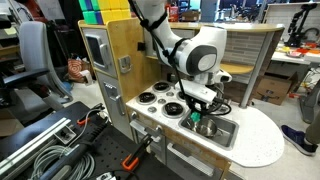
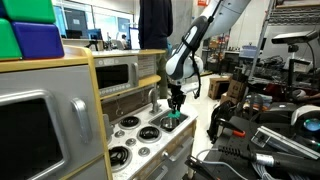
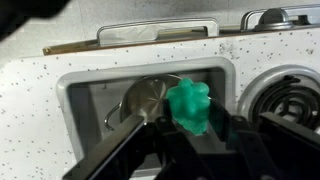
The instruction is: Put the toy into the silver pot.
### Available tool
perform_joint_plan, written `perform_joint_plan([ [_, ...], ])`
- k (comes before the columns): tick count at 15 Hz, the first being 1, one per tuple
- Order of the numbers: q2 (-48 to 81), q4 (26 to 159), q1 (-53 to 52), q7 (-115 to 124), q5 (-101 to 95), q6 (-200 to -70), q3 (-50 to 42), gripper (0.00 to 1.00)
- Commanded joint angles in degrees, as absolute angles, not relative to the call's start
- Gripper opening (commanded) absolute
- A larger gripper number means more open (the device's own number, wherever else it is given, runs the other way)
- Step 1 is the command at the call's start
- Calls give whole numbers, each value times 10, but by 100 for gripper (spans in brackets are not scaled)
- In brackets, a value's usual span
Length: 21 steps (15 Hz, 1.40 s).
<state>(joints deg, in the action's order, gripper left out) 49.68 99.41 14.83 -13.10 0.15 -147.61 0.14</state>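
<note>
The toy hangs toward the silver pot's burner-side rim, so it shifts next with my gripper, turning slightly, away from the black burner disc and over the middle of the silver pot [image 1: 207, 128] [image 3: 149, 99].
In the wrist view my gripper [image 3: 193, 127] is shut on the bright green toy [image 3: 189, 104], with one black finger on each side of it. The toy hangs above the sink basin, over the round silver pot [image 3: 146, 99] that sits inside the basin. In both exterior views the gripper [image 1: 194, 110] [image 2: 176, 106] points down over the toy kitchen's sink with the green toy [image 1: 189, 118] [image 2: 176, 118] at its tips. The pot [image 1: 207, 127] shows in the sink below it.
The rectangular silver sink basin [image 3: 82, 92] is set in the speckled white counter [image 3: 40, 70]. A black burner disc [image 3: 291, 100] lies to the right of the basin, and several burners [image 1: 160, 99] sit on the stove top. A toy microwave [image 2: 118, 72] stands behind.
</note>
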Motion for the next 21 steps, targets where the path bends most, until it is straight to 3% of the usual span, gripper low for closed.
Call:
perform_joint_plan([
  [1,486,1004,158,-93,31,-1490,-9,17],
  [11,499,977,122,22,22,-1521,-58,17],
  [12,498,977,119,24,22,-1526,-58,67],
  [14,498,976,114,27,23,-1530,-56,75],
  [17,496,979,112,25,26,-1530,-49,98],
  [21,455,1023,124,-46,20,-1458,-7,100],
])
